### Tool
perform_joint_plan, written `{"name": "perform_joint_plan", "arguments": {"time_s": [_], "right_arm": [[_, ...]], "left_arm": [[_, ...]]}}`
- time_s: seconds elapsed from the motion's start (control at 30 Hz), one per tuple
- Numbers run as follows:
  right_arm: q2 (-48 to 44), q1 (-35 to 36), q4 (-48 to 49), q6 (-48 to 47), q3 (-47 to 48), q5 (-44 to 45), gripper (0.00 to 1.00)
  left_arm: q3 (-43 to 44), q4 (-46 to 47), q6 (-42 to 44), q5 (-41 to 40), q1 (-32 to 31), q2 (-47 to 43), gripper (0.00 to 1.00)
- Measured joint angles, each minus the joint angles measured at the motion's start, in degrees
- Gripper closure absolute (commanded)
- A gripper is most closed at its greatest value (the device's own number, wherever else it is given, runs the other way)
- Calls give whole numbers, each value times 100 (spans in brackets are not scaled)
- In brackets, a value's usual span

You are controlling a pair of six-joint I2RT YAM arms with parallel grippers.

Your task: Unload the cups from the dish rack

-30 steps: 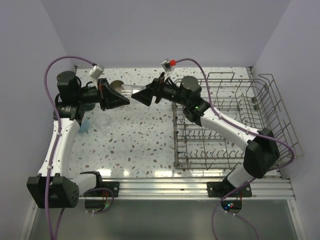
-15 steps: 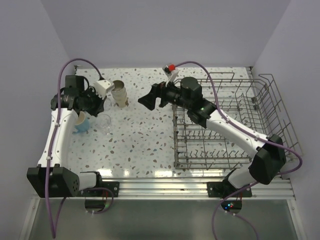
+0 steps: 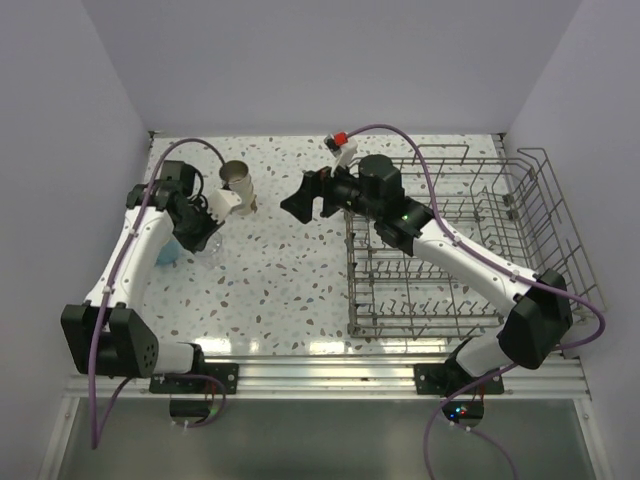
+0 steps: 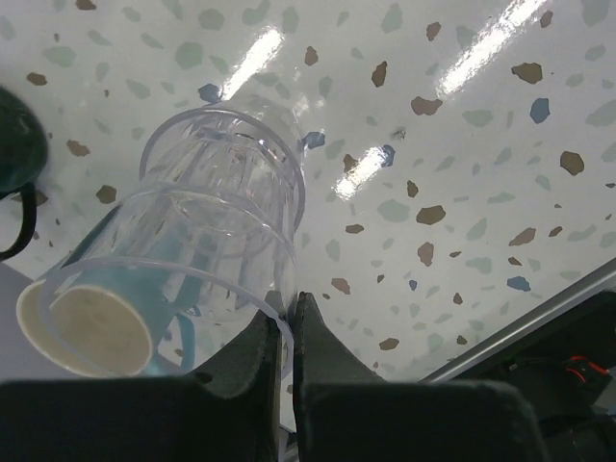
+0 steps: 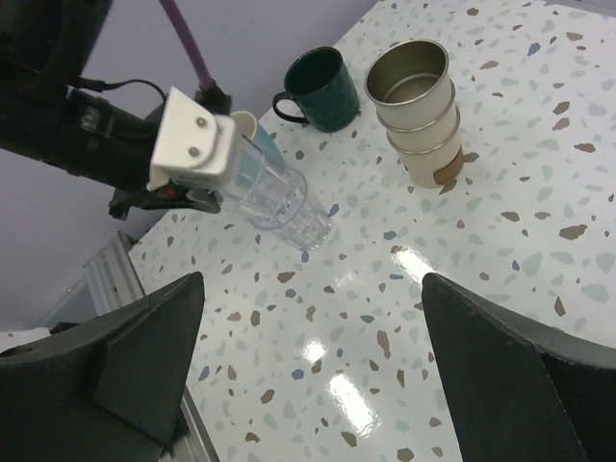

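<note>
My left gripper will next lower the clear tumbler farther into the lower glass (image 4: 223, 183) before I release it, as the tumbler's rim still sits above the other.
My left gripper (image 4: 286, 322) is shut on the rim of a clear glass tumbler (image 4: 226, 207), one finger inside and one outside. It also shows from above (image 3: 203, 228). The tumbler (image 5: 281, 207) looks like two nested glasses, its base at the table. A light blue mug with cream inside (image 4: 91, 327) stands just left of it (image 3: 167, 251). A dark teal mug (image 5: 322, 87) and a stack of metallic beige tumblers (image 5: 419, 111) stand farther back (image 3: 238, 185). My right gripper (image 5: 318, 366) is open and empty above the table (image 3: 303, 200). The grey wire dish rack (image 3: 470, 250) shows no cups.
The walls enclose the table at the back and left. The rack's tall wire sides (image 3: 560, 230) stand at the right. The metal rail with the arm bases (image 3: 320, 372) runs along the near edge.
My left gripper swung away from the right gripper, left, toward the front and down to the clear tumbler by the blue mug. My right gripper drew back slightly toward the rack and stays open.
</note>
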Motion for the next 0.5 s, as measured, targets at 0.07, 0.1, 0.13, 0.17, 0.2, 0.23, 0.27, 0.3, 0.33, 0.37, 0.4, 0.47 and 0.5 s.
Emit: {"name": "perform_joint_plan", "arguments": {"time_s": [0.07, 0.1, 0.13, 0.17, 0.2, 0.23, 0.27, 0.3, 0.33, 0.37, 0.4, 0.47, 0.5], "right_arm": [[0, 0, -39, -26, 0, 39, 2], [0, 0, -63, -39, 0, 48, 2], [0, 0, -87, -52, 0, 52, 2], [0, 0, -120, -68, 0, 59, 2], [0, 0, -162, -90, 0, 74, 2], [0, 0, -190, -109, 0, 94, 2], [0, 0, -212, -127, 0, 109, 2], [0, 0, -232, -142, 0, 146, 2], [-2, 0, -247, -164, 0, 181, 2], [-9, 0, -284, -188, 0, 210, 2], [-22, 0, -323, -212, 0, 243, 2], [-52, 0, -424, -234, 0, 376, 2], [-76, 0, -511, -234, 0, 470, 2]], "left_arm": [[-72, 15, -4, -42, -175, 240, 100], [-85, 46, -9, -63, -236, 361, 100], [-98, 92, -26, -120, -293, 466, 100], [-105, 120, -31, -168, -330, 535, 100], [-111, 140, -44, -225, -372, 608, 100], [-114, 142, -50, -282, -415, 669, 100], [-116, 146, -52, -337, -452, 717, 100], [-127, 157, -52, -389, -483, 754, 100], [-153, 181, -52, -444, -520, 787, 100], [-186, 201, -52, -501, -553, 817, 100], [-199, 203, -57, -546, -584, 841, 99], [-199, 240, -63, -616, -664, 874, 90], [-199, 243, -63, -638, -699, 890, 86]]}}
